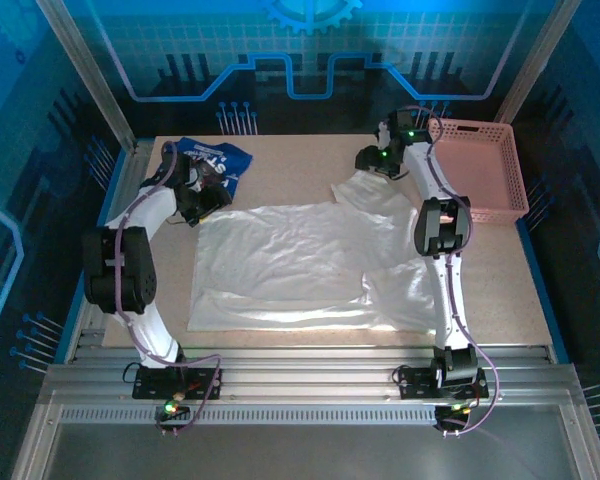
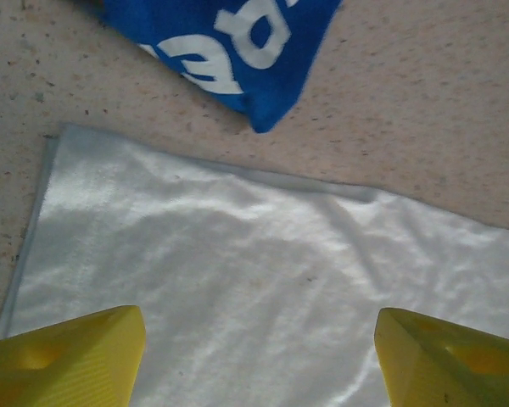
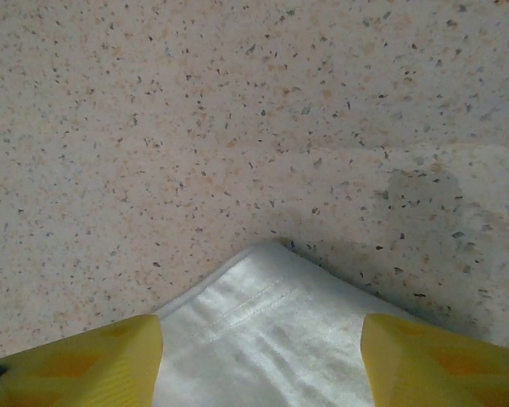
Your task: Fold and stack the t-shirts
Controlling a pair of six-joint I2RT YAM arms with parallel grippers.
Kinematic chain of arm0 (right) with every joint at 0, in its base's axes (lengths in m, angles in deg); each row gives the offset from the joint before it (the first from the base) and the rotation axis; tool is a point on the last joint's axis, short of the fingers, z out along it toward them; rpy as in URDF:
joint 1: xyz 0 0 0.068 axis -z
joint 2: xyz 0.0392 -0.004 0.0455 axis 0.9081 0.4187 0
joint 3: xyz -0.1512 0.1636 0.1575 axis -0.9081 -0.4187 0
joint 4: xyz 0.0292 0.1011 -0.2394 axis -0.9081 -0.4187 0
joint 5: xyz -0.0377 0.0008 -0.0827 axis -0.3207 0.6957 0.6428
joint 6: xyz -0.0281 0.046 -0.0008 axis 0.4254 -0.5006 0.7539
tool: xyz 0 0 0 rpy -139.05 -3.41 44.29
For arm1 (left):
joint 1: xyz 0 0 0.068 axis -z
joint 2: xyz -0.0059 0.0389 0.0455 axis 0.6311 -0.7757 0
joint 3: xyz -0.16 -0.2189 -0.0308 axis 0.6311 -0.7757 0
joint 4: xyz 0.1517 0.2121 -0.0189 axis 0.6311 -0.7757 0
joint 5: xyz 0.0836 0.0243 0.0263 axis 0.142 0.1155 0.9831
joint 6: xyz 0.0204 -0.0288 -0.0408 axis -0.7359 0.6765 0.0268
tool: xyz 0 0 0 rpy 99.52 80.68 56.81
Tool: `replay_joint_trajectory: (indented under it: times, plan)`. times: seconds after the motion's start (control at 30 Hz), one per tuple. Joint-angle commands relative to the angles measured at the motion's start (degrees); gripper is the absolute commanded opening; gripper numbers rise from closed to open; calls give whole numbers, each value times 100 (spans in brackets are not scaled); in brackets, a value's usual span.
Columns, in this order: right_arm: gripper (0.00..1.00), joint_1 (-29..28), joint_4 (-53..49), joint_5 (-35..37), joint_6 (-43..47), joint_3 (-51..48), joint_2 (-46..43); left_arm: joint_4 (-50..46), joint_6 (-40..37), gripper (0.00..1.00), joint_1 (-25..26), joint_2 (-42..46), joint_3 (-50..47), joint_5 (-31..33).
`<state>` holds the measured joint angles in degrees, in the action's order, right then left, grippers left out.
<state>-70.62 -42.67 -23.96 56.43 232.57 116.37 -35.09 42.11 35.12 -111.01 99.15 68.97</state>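
The hemmed sleeve tip of the white t-shirt is already below the open fingers of my right gripper, so my right gripper will go down to it next and then close there.
A white t-shirt (image 1: pixel 300 260) lies spread flat in the middle of the table, one sleeve reaching toward the far right. The blue t-shirt (image 1: pixel 215 165) with white lettering is crumpled at the far left. My left gripper (image 1: pixel 198 200) hovers over the white shirt's far-left corner, open. In the left wrist view its yellow fingers (image 2: pixel 68 360) stand wide over the white cloth (image 2: pixel 263 263), with the blue shirt (image 2: pixel 237 42) just beyond. My right gripper (image 1: pixel 370 160) is open at the far-right sleeve tip. Its yellow fingers (image 3: pixel 441 365) straddle the hemmed white corner (image 3: pixel 263 322).
A pink lattice basket (image 1: pixel 480 170) stands at the far right edge, close behind the right arm. Bare speckled tabletop (image 1: pixel 290 160) lies between the blue shirt and the right gripper. Metal rails (image 1: pixel 300 385) run along the near edge.
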Motion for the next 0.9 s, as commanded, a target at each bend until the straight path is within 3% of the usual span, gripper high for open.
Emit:
replay_joint_trajectory:
  times: [0.0, 0.23, 0.53, 0.73, 0.87]
  plan:
    - [65, -127, -101, -4, 1, 207, 269, 151, -110, 73, -163, -222, -92, 182]
    - [61, -209, -167, -24, -49, 221, 445, 220, -127, 72, -311, -565, 41, 132]
    - [22, -237, -102, 168, -306, -52, 378, 78, -293, 68, -355, -885, 288, 348]
    - [9, -184, 205, 291, -498, -325, 119, 94, -261, 67, -364, -977, 449, 547]
    - [6, -200, 271, 316, -558, -343, 46, 94, -257, 67, -364, -959, 541, 668]
